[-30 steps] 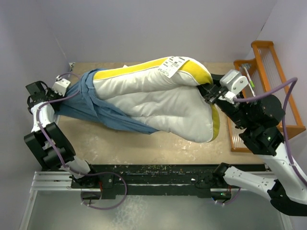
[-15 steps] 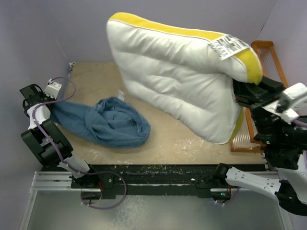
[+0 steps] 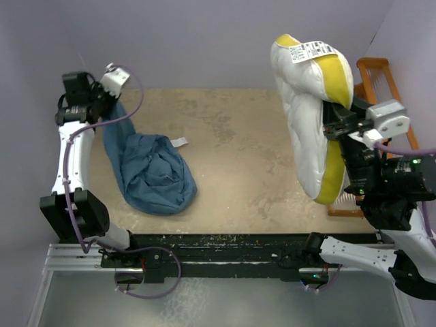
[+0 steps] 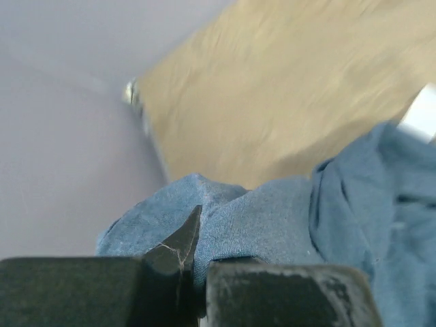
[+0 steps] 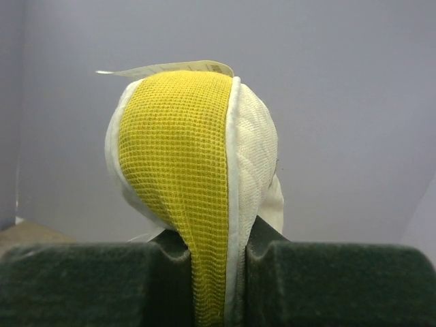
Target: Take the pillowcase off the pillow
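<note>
The pillowcase is already off, so my right gripper should next lower the pillow to the left in the top view, onto the bare tabletop beside it.
The slate-blue pillowcase is off the pillow and lies crumpled on the left of the table, one end pulled up toward the back left. My left gripper is shut on that raised end; in the left wrist view the blue pillowcase bunches between the fingers. The cream quilted pillow with its yellow side band hangs on edge in the air at the right. My right gripper is shut on its yellow band, and the pillow rises from the pinched jaws in the right wrist view.
An orange wooden rack stands at the right edge behind the pillow. Purple walls close the back and left sides. A small white tag sticks out of the pillowcase. The beige tabletop shows between cloth and pillow.
The pillow came fully out of the pillowcase, swung up and right, and now hangs on edge. My left gripper rose toward the back, dragging the cloth's end with it.
</note>
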{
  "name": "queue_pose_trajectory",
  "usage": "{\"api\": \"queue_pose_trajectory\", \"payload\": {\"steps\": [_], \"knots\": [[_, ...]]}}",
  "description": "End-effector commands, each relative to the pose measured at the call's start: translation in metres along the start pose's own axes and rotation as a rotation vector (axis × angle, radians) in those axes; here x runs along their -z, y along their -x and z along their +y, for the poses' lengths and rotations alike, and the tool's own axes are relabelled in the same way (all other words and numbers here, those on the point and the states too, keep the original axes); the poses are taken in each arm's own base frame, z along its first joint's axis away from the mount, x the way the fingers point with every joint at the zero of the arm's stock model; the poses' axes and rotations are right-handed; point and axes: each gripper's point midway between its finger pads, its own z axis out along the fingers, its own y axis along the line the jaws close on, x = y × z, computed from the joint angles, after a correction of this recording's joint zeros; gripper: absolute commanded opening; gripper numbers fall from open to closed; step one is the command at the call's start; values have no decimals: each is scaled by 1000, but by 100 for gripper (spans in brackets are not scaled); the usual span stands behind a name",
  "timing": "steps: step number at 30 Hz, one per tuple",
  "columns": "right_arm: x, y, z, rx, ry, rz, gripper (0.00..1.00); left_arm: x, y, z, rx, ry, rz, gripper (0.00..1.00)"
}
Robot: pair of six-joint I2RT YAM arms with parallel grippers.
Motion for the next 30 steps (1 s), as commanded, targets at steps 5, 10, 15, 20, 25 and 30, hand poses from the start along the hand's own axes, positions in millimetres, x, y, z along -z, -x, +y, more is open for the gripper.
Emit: {"api": "queue_pose_trajectory", "payload": {"steps": [5,10,15,20,25,30], "knots": [[3,0,-5,3,-31,-18,0,60,205,-40,9,-82,-378,0],[8,-24,7,22,-7,36,0,59,200,-79,-28,-192,-351,81],[5,-44,21,63,14,94,0,45,123,-93,-136,-140,-198,99],[-3,-45,23,96,16,104,0,62,81,-92,-144,-141,-133,99],[-17,-36,15,152,-7,95,0,76,50,-63,-41,-98,-69,99],[-42,-40,25,245,31,110,0,86,21,-61,28,-78,-8,99]]}}
